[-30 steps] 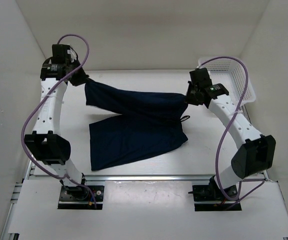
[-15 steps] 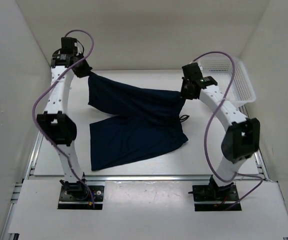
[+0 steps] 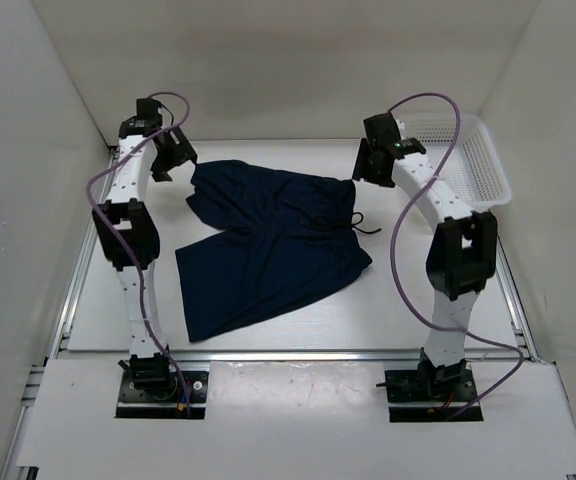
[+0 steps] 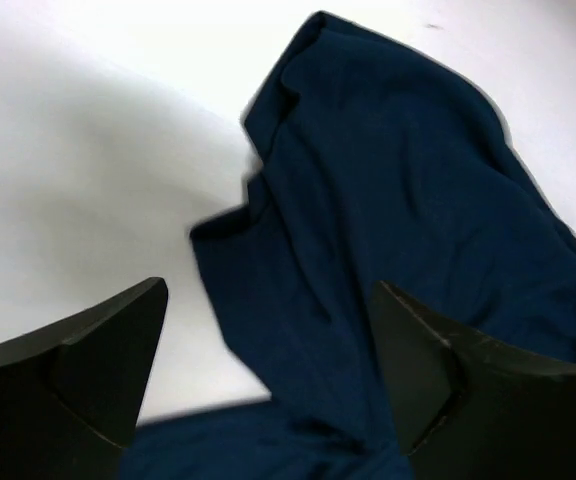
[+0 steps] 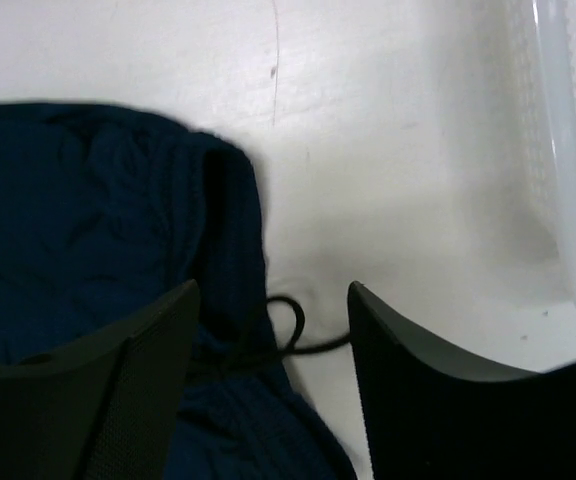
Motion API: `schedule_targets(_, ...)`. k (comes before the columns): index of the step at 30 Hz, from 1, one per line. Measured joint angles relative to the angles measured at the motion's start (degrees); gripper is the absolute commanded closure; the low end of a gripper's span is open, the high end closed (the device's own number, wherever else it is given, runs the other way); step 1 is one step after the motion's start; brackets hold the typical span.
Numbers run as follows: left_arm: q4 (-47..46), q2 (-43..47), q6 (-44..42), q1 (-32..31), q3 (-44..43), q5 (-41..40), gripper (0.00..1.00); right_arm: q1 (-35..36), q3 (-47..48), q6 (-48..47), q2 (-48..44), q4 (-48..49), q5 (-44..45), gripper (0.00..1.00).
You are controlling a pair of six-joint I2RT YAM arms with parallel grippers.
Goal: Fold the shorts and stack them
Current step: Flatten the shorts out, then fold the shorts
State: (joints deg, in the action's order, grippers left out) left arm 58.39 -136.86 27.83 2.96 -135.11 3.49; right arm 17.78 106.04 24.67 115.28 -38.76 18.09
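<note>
The shorts' near corner past the drawstring [image 3: 363, 225] sticks out onto bare tabletop, so the robot's right gripper will move back and down to close on the shorts' waistband there.
The dark navy shorts [image 3: 268, 245] lie on the white table, spread out, with their waistband toward the right. A black drawstring [image 3: 363, 225] trails out at their right side. My left gripper [image 3: 168, 162] hovers open just beyond the shorts' far left corner. In the left wrist view the shorts [image 4: 388, 200] lie loose below the open left gripper [image 4: 268, 370]. My right gripper [image 3: 365, 166] hovers open above the far right corner. In the right wrist view, the shorts [image 5: 88, 220] and the drawstring [image 5: 293, 330] lie under the open right gripper [image 5: 273, 380], which grips nothing.
A white mesh basket [image 3: 473, 150] stands at the back right of the table, close to the right arm; its wall [image 5: 568, 150] shows at the right in the right wrist view. White walls enclose the table on the left, back and right.
Both grippers have opened and let go of the shorts' far edge. The lifted fabric has dropped flat onto the table. Both arms have reached further back.
</note>
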Motion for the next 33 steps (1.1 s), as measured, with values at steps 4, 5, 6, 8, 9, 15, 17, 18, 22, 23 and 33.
schedule_targets(4,0.24,14.47,-0.81,-0.2,9.81,-2.51,0.25,1.29,-11.39,1.31,-10.4,0.59,-2.89,0.4)
schedule_targets(5,0.09,19.39,-0.85,-0.24,12.83,-3.1,0.29,1.53,-14.75,1.97,-13.64,0.52,-4.02,0.4)
schedule_targets(6,-0.92,25.09,-0.94,-0.33,17.38,-3.69,0.33,1.86,-18.03,2.54,-16.94,0.52,-5.35,0.4)
schedule_targets(8,-2.21,37.18,-0.79,-0.39,28.68,-4.0,0.38,2.25,-26.43,4.11,-24.11,1.88,-8.74,0.36)
schedule_targets(9,-3.23,43.15,-0.5,-0.39,35.3,-3.67,0.38,2.25,-29.88,4.81,-26.84,1.75,-9.92,0.35)
schedule_targets(15,-4.68,60.87,4.35,-1.51,73.48,0.87,0.26,2.05,-49.88,8.24,-36.76,3.17,-18.43,0.28)
schedule_targets(17,-4.81,60.63,6.62,-2.49,83.56,3.08,0.26,1.79,-53.33,9.35,-36.68,3.69,-21.07,0.28)
schedule_targets(18,-4.39,60.54,7.89,-2.99,87.58,4.31,0.26,1.64,-54.29,9.77,-36.48,4.13,-21.92,0.28)
schedule_targets(22,-3.58,62.31,11.8,-4.85,92.7,7.61,0.26,0.7,-55.23,11.3,-33.2,8.15,-24.0,0.32)
schedule_targets(23,-4.42,63.19,12.44,-5.11,92.63,8.13,0.26,0.46,-55.23,11.61,-31.78,9.6,-24.17,0.34)
schedule_targets(33,-6.32,66.14,16.15,-6.54,92.0,8.98,0.5,-1.66,-55.19,14.43,-21.33,18.69,-25.62,1.0)
